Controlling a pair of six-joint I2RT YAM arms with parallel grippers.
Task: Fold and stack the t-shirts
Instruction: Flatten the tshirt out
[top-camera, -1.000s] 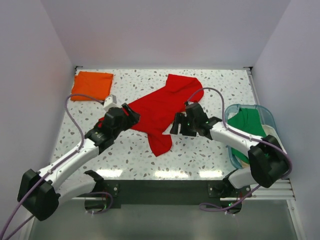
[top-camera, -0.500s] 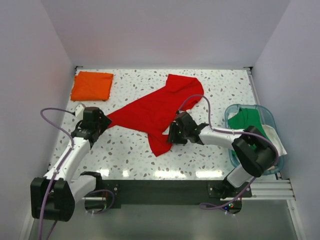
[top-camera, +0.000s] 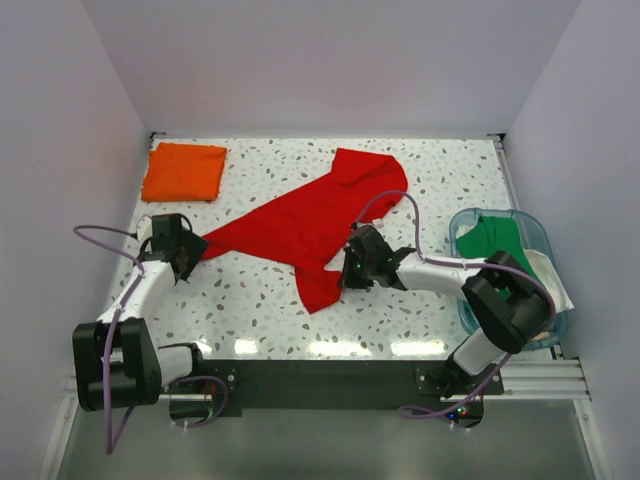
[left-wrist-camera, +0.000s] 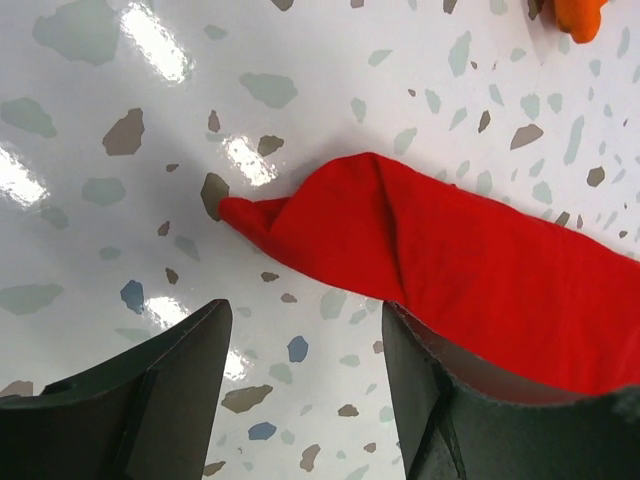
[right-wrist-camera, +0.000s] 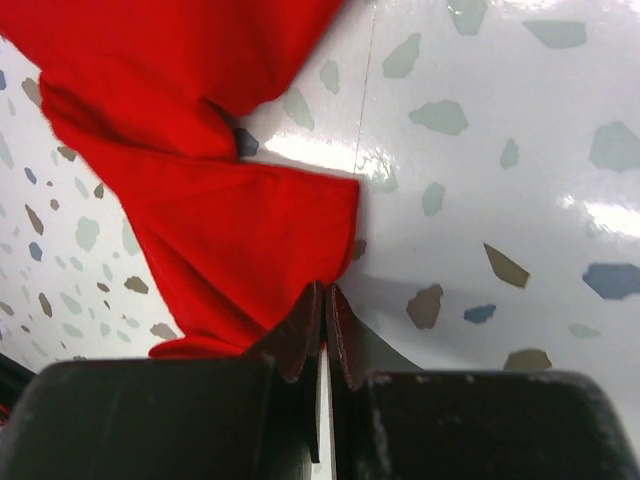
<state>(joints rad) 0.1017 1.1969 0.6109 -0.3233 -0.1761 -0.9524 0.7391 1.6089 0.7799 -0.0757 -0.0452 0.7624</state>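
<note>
The red t-shirt's pointed tip (top-camera: 210, 251) (left-wrist-camera: 242, 214) lies flat just past the open, empty fingers, so I should bring my left gripper down onto it next and close.
The red t-shirt (top-camera: 320, 215) lies spread out and crumpled across the middle of the table. My right gripper (top-camera: 345, 272) is low at its near right hem, its jaws pressed together on the cloth's corner (right-wrist-camera: 325, 288). My left gripper (top-camera: 185, 255) hovers open at the shirt's left tip; that pointed red tip (left-wrist-camera: 300, 225) lies just ahead of the gap (left-wrist-camera: 305, 310) between the jaws, nothing in it. The orange t-shirt (top-camera: 183, 172) lies folded at the far left corner. The green t-shirt (top-camera: 492, 245) sits in the tub.
A translucent teal tub (top-camera: 535, 232) stands at the right edge and also holds some white cloth. White walls close in the speckled table (top-camera: 430, 180) on three sides. An edge of the orange t-shirt (left-wrist-camera: 580, 15) shows at the top of the left wrist view.
My left arm has drawn back leftward from over the red shirt to its left tip. My right gripper dropped to the hem and closed from open to shut.
</note>
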